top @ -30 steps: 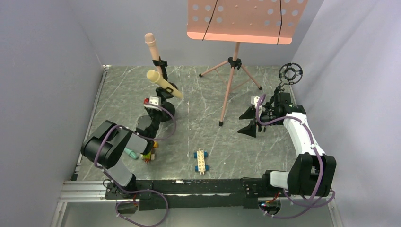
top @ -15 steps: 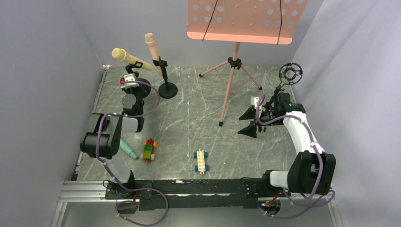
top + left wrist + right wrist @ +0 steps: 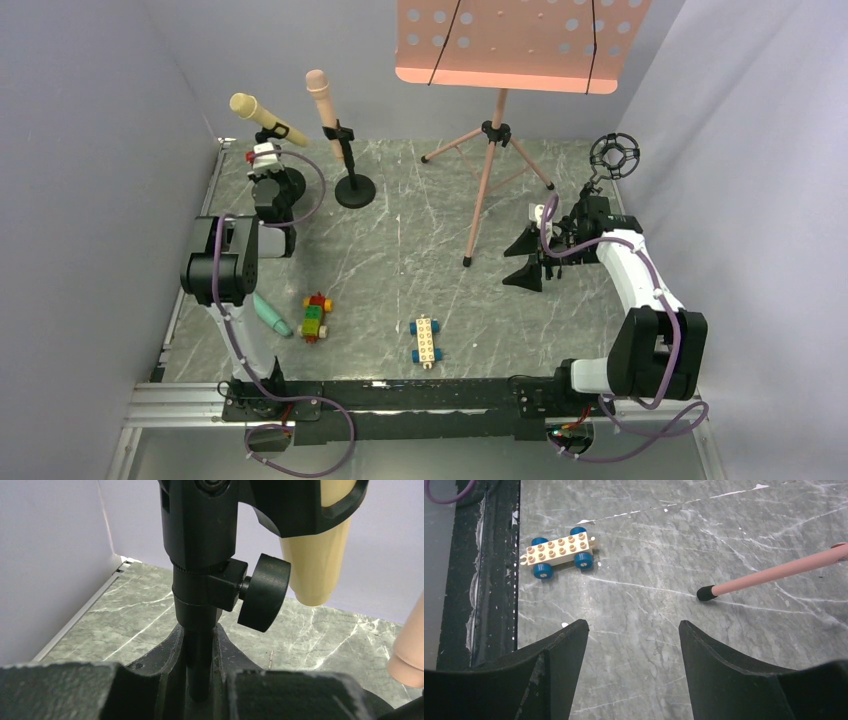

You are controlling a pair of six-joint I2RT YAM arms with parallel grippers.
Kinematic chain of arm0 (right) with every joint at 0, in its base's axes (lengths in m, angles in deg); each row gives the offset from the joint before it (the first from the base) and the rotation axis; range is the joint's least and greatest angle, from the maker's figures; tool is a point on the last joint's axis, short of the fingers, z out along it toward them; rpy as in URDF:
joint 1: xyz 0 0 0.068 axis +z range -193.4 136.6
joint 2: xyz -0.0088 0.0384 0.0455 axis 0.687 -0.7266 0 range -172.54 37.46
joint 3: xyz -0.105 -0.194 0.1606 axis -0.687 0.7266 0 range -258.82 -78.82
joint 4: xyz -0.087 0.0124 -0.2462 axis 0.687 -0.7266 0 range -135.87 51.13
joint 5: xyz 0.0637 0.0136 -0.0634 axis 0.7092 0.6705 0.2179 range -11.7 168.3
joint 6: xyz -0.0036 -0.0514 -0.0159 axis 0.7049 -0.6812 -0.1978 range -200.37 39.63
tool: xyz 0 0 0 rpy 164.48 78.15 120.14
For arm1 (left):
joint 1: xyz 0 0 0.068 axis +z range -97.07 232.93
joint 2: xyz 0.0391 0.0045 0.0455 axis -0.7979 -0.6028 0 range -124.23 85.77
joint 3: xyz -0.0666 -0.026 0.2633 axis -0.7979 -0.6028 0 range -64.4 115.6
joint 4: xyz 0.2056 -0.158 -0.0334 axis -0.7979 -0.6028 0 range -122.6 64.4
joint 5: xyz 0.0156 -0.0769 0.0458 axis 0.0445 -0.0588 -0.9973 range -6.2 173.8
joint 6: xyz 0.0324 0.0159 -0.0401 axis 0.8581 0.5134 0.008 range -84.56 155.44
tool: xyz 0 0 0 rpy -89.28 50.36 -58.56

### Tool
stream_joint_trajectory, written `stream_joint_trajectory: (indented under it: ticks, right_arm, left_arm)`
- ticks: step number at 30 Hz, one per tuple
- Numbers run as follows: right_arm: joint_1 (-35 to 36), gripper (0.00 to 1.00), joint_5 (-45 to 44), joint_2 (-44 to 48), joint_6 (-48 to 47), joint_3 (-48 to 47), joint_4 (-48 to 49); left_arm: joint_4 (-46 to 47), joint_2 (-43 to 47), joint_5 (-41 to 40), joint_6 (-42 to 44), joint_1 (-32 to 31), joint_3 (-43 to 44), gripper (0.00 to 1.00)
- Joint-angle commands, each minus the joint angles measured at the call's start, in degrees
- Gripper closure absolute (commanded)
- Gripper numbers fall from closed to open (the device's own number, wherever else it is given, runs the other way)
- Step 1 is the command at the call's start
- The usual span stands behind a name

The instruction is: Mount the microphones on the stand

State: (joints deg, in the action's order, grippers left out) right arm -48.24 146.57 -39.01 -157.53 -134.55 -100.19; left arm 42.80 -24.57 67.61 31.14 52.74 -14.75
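I will gently move my left gripper outward and down toward the tabletop beside the pink microphone's stand and let go of the pole (image 3: 200,665), because the yellow microphone is already clipped.
The pale yellow microphone (image 3: 252,110) sits tilted in the clip of a black stand (image 3: 290,183) at the back left. My left gripper (image 3: 270,160) is shut on that stand's pole. In the left wrist view the fingers (image 3: 172,647) clamp the pole (image 3: 200,665) under a black knob (image 3: 262,597), with the yellow handle (image 3: 320,565) above. The pink microphone (image 3: 321,97) stands clipped in a second stand (image 3: 354,190); its tail shows in the left wrist view (image 3: 407,650). The teal microphone (image 3: 270,315) lies on the table. My right gripper (image 3: 527,258) is open and empty (image 3: 632,625).
A pink music stand (image 3: 487,170) on tripod legs stands at the back centre; one leg tip (image 3: 706,593) is near my right gripper. A black ring-mount stand (image 3: 613,155) is at the back right. Two toy brick cars (image 3: 316,318) (image 3: 425,340) lie near the front.
My left arm has carried the stand with the yellow microphone from beside the pink one's stand to the back left corner. The right arm has barely moved.
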Motion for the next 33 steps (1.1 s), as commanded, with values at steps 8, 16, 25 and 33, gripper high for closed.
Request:
stream_joint_trajectory:
  ticks: [8,16,25,33]
  right_arm:
    - [-0.2,0.28,2.2,-0.7,-3.6,-2.6,-1.7]
    - [-0.3,0.28,2.2,-0.5,-4.4,-2.9,-2.6]
    - [-0.3,0.28,2.2,-1.0,-5.3,-3.4,-3.7]
    - [-0.3,0.28,2.2,-1.0,-5.2,-3.5,-3.7]
  left_arm:
    - [5.5,-4.9,6.4,-2.9,0.0,9.1,1.0]
    - [3.6,-8.3,4.9,-2.9,1.4,11.8,1.0]
    - [1.9,-9.9,4.8,-2.9,1.4,13.9,0.86]
    - [1.4,-10.0,4.6,-3.3,1.4,14.2,0.66]
